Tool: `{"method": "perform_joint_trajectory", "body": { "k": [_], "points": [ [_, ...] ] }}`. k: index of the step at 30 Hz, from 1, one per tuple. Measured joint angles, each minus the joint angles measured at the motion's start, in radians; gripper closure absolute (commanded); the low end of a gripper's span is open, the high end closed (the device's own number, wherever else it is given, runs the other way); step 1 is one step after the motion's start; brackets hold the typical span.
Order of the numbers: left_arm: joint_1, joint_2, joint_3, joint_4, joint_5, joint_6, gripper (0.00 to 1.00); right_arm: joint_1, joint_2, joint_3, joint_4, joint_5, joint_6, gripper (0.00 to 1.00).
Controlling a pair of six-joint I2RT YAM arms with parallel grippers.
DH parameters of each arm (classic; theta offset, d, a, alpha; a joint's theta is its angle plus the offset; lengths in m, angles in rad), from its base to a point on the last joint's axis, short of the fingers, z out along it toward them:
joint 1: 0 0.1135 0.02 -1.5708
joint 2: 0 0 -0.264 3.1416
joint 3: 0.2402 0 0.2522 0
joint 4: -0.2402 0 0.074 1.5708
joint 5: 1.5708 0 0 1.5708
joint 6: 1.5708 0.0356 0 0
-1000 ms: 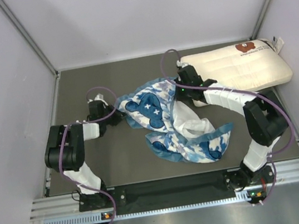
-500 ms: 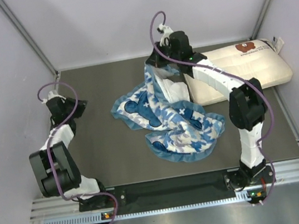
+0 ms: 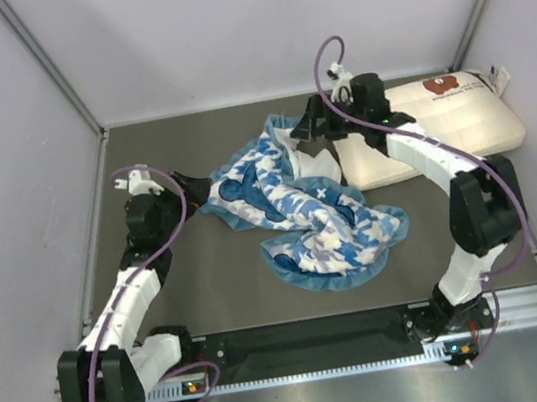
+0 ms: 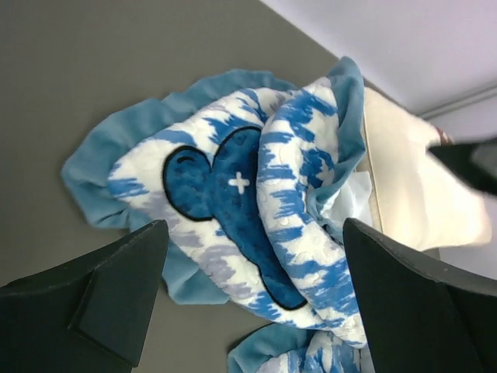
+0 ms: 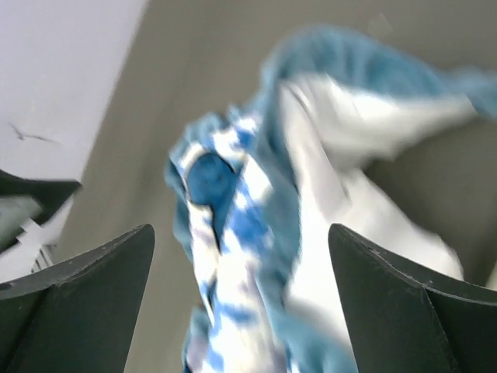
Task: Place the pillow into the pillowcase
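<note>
The robot's right gripper will next move back and down onto the pillowcase's blue ruffled corner [image 3: 393,213], because this corner is below the gripper and to its right in the top view.
The blue-and-white pillowcase [image 3: 300,206] lies crumpled on the dark table, white lining showing at its back. The cream pillow [image 3: 439,125] rests at the back right, bear logo at its far end. My left gripper [image 3: 190,184] is open just left of the pillowcase's ruffled edge. In the left wrist view the left gripper [image 4: 252,311] frames the pillowcase [image 4: 248,194], with the pillow [image 4: 411,194] beyond. My right gripper [image 3: 313,129] hangs open above the pillowcase's back edge, next to the pillow's near end. The right wrist view shows the right gripper [image 5: 245,295] holding nothing, over the blurred pillowcase [image 5: 241,225].
Grey walls [image 3: 253,31] close in the back and both sides of the table. A metal rail [image 3: 320,340] with the arm bases runs along the near edge. Bare table surface [image 3: 211,290] lies left of and in front of the fabric.
Both grippers opened. The right gripper let go of the lifted pillowcase, which dropped back, and moved right. The left arm swung in from the far left to the pillowcase's edge.
</note>
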Motion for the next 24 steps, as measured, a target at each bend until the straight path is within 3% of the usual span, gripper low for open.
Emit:
{"method": "perform_joint_trajectory", "body": {
  "k": [4, 9, 14, 16, 19, 24],
  "points": [
    [0.024, -0.105, -0.105, 0.047, -0.012, -0.027, 0.09, -0.051, -0.240, -0.246, -0.105, 0.068, -0.029, 0.08],
    [0.012, -0.072, -0.054, -0.007, 0.069, -0.013, 0.15, -0.070, -0.580, -0.516, -0.199, 0.286, -0.009, 0.12],
    [-0.077, -0.163, -0.051, -0.131, 0.105, 0.029, 0.11, -0.177, -0.870, -0.764, -0.335, 0.474, 0.033, 0.14],
    [-0.140, -0.239, -0.059, -0.194, 0.093, 0.054, 0.11, -0.238, -0.953, -0.815, -0.393, 0.507, 0.032, 0.25],
    [-0.222, -0.352, -0.064, -0.286, 0.081, 0.093, 0.11, -0.292, -0.994, -0.846, -0.435, 0.519, 0.035, 0.27],
    [-0.260, -0.405, -0.097, -0.360, 0.071, 0.107, 0.05, -0.299, -0.861, -0.860, -0.390, 0.475, 0.055, 0.25]
  ]
}}
